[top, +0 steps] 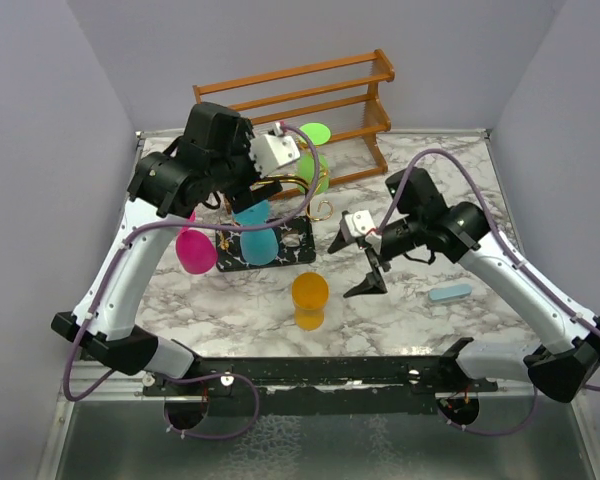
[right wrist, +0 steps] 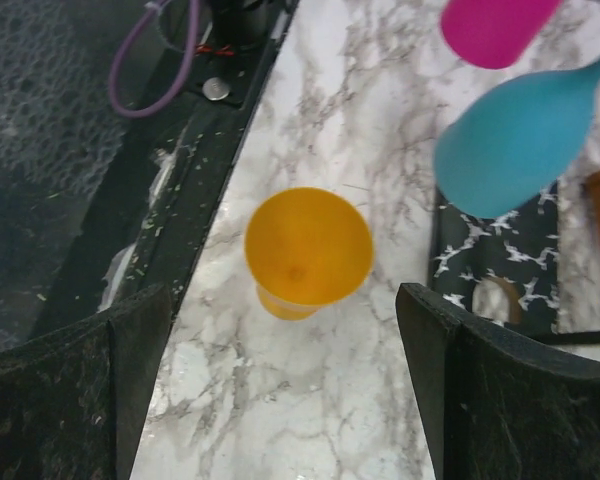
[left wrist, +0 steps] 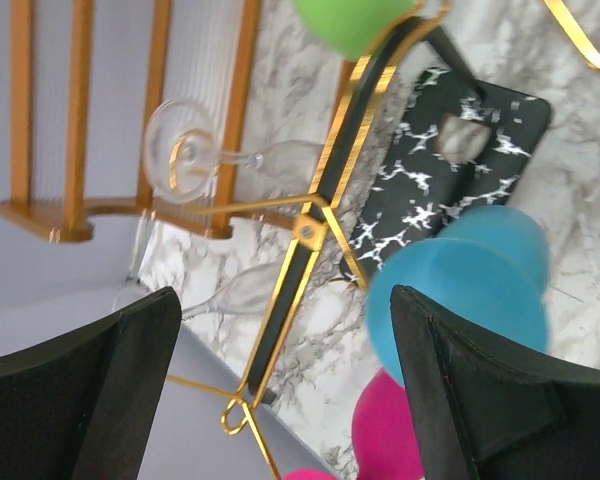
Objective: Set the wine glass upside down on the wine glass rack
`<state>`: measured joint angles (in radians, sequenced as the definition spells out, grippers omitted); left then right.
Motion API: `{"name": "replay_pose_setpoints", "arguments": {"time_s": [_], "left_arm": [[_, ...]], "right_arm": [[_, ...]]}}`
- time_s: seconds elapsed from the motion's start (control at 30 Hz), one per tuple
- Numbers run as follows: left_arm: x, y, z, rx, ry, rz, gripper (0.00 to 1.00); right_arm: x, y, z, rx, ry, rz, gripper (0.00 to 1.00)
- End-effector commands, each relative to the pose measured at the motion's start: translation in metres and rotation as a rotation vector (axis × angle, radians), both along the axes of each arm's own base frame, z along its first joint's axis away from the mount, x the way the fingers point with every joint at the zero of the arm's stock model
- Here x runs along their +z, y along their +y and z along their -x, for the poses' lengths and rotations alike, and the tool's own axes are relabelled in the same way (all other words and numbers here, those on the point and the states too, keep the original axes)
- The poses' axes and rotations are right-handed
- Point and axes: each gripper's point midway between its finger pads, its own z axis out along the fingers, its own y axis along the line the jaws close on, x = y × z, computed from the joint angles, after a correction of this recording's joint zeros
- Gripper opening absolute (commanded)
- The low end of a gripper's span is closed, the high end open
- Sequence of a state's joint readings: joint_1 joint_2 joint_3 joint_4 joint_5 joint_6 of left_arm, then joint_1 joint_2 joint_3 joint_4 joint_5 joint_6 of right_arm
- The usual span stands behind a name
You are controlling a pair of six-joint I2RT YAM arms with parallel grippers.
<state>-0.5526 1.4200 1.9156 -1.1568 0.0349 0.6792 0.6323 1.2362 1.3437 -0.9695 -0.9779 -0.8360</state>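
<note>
The right gripper lowers across onto the orange glass's near rim (top: 309, 306) (right wrist: 251, 258) next, as it stands below my fingers and to their left in the top view.
The wine glass rack is gold wire (top: 302, 186) on a black white-veined base (top: 290, 245). A pink glass (top: 195, 250), a teal glass (top: 256, 241) and a green glass (top: 315, 170) hang on it upside down. An orange wine glass (top: 310, 300) stands on the marble in front of the base. My left gripper (left wrist: 285, 320) is open and empty above the rack (left wrist: 320, 170), near the teal glass (left wrist: 460, 290). My right gripper (top: 368, 275) is open and empty, just right of the orange glass (right wrist: 308, 245), which sits ahead of its fingers. Two clear glasses (left wrist: 180, 155) show by the gold wire.
An orange-brown wooden three-tier shelf (top: 300, 90) stands at the back wall behind the rack. A small light blue block (top: 450, 292) lies on the marble at the right. The table's dark front rail (top: 310, 375) runs along the near edge.
</note>
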Motion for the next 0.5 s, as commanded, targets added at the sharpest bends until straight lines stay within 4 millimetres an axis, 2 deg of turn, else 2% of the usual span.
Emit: {"name": "replay_pose_setpoints", "arguments": {"time_s": [0.0, 0.13, 0.2, 0.47], "left_arm": [[0.038, 0.039, -0.032, 0.246, -0.131, 0.069, 0.90], [0.058, 0.067, -0.046, 0.369, -0.204, 0.103, 0.91], [0.062, 0.075, -0.050, 0.403, -0.221, 0.109, 0.92], [0.054, 0.076, -0.052, 0.392, -0.205, 0.099, 0.92]], "right_arm": [[-0.021, 0.009, 0.018, 0.055, -0.014, 0.047, 0.93], [-0.052, 0.017, 0.026, 0.073, -0.026, 0.129, 0.91], [-0.064, 0.021, 0.028, 0.079, -0.036, 0.168, 0.90], [-0.081, 0.036, 0.029, 0.101, -0.072, 0.231, 0.86]]}}
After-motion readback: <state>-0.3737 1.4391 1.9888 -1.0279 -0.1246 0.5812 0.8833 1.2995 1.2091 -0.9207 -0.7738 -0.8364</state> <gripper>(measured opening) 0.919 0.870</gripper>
